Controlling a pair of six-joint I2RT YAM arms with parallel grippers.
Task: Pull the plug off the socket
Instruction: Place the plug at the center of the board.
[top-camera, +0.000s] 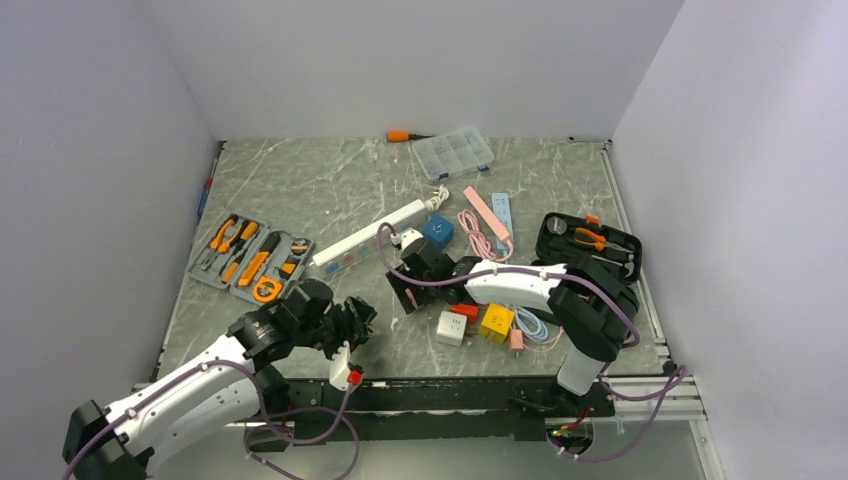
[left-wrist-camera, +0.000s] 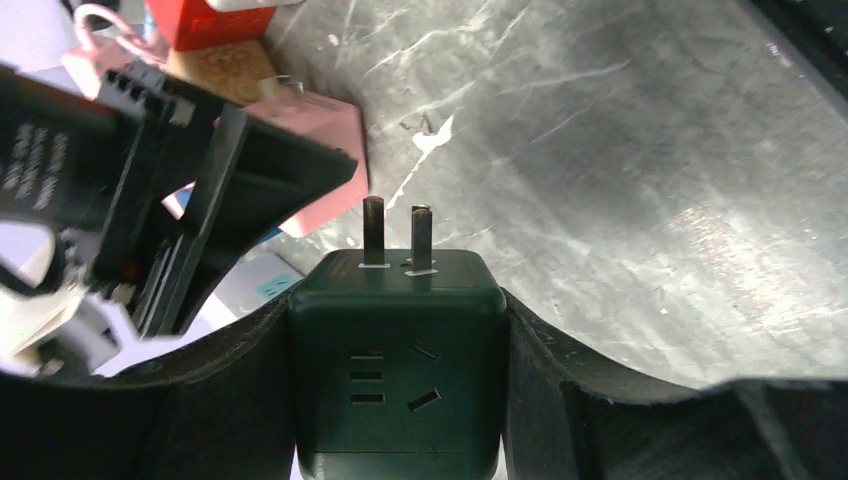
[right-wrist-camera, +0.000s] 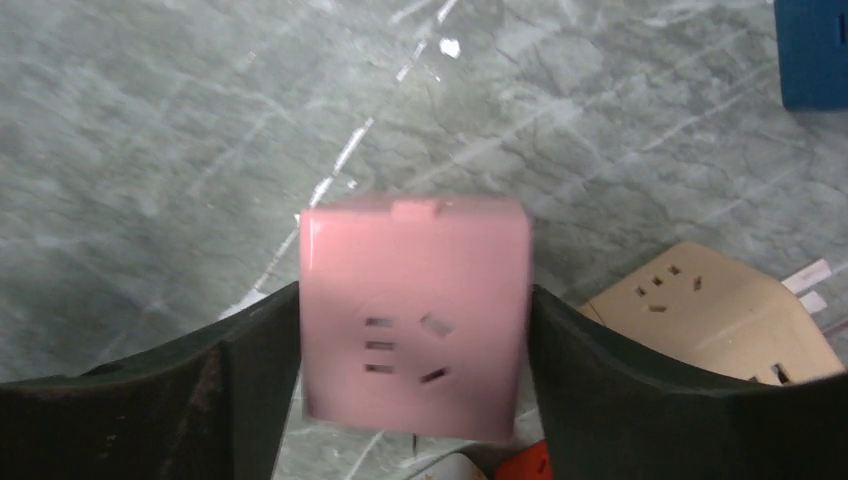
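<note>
My left gripper moves to the right in the top view and down onto the bare tabletop by the white cube (left-wrist-camera: 440, 90) next, as both prongs of the green plug stand clear.
My left gripper (left-wrist-camera: 397, 300) is shut on a dark green cube plug (left-wrist-camera: 395, 380). Its two metal prongs (left-wrist-camera: 375, 230) are bare and point forward, close to a pink cube adapter (left-wrist-camera: 325, 150) but apart from it. My right gripper (right-wrist-camera: 415, 300) is shut on that pink cube (right-wrist-camera: 415, 310) and holds it above the table. In the top view the left gripper (top-camera: 352, 320) is near the front edge and the right gripper (top-camera: 412, 268) is mid-table. The long white power strip (top-camera: 368, 237) lies slantwise behind them, with neither gripper on it.
A blue cube (top-camera: 437, 230), white cube (top-camera: 450, 328), yellow cube (top-camera: 497, 322), red cube (top-camera: 463, 311) and beige cube (right-wrist-camera: 710, 310) lie around the right gripper. An open tool case (top-camera: 250, 260) sits left, a black tool case (top-camera: 588, 240) right, and a clear organizer box (top-camera: 453, 152) at the back.
</note>
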